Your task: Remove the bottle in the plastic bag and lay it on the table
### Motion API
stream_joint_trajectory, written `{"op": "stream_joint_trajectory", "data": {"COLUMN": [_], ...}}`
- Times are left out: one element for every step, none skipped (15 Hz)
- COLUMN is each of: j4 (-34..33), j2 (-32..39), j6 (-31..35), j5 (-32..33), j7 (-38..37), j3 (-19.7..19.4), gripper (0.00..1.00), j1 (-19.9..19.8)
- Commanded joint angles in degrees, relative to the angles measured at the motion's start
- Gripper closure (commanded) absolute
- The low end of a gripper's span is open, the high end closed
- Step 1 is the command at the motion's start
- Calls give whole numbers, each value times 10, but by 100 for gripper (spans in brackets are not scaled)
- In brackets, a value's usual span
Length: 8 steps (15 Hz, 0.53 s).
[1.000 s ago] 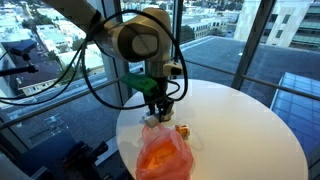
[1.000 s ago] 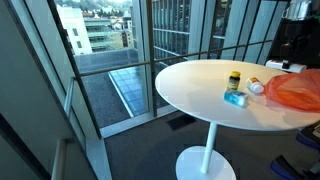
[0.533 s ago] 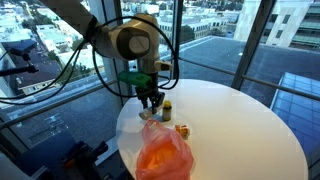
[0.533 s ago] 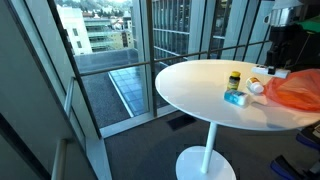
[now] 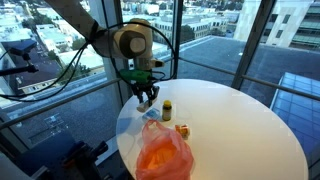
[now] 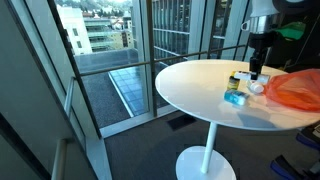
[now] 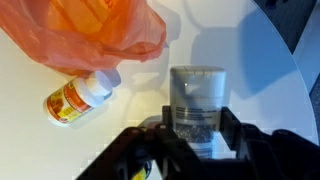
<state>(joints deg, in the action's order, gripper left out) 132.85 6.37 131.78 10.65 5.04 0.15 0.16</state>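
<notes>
The robot's gripper needs to move away from the orange plastic bag (image 6: pixel 297 90) and down to the tabletop beside the light blue object to release the bottle, because the tabletop (image 6: pixel 222 104) is bare there.
In the wrist view my gripper (image 7: pixel 197 130) is shut on a clear grey bottle (image 7: pixel 196 92) with a printed label, held above the white round table (image 7: pixel 255 70). In both exterior views the gripper (image 5: pixel 147 96) (image 6: pixel 257 68) hangs above the table near its edge, apart from the orange plastic bag (image 5: pixel 163 153) (image 6: pixel 297 90) (image 7: pixel 85 35). The bag lies crumpled on the table. A white bottle with an orange label (image 7: pixel 80 97) (image 5: pixel 183 129) (image 6: pixel 256 87) lies on its side beside the bag.
A small bottle with a yellow cap (image 5: pixel 168 108) (image 6: pixel 234 80) stands upright near the gripper. A light blue object (image 6: pixel 235 98) lies by it. The table (image 5: pixel 240 120) (image 6: pixel 190 90) stands next to tall glass windows with a railing.
The gripper has come down and moved away from the bag toward the table's edge, with the bottle between its fingers.
</notes>
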Motion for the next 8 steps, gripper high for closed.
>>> {"op": "stream_joint_trajectory", "data": {"j4": [-37, -41, -46, -50, -54, -57, -56, -53], "j2": [39, 48, 57, 65, 71, 75, 74, 70], "j6": [14, 23, 29, 36, 37, 33, 28, 26], "j5": [-19, -25, -30, -42, -43, -47, -48, -45], "j7": [50, 65, 78, 100, 108, 119, 121, 120], "j3": [13, 18, 22, 29, 32, 36, 37, 35], "gripper": [75, 75, 75, 75, 75, 75, 75, 75], "j1": [5, 5, 5, 3, 4, 4, 3, 3]}}
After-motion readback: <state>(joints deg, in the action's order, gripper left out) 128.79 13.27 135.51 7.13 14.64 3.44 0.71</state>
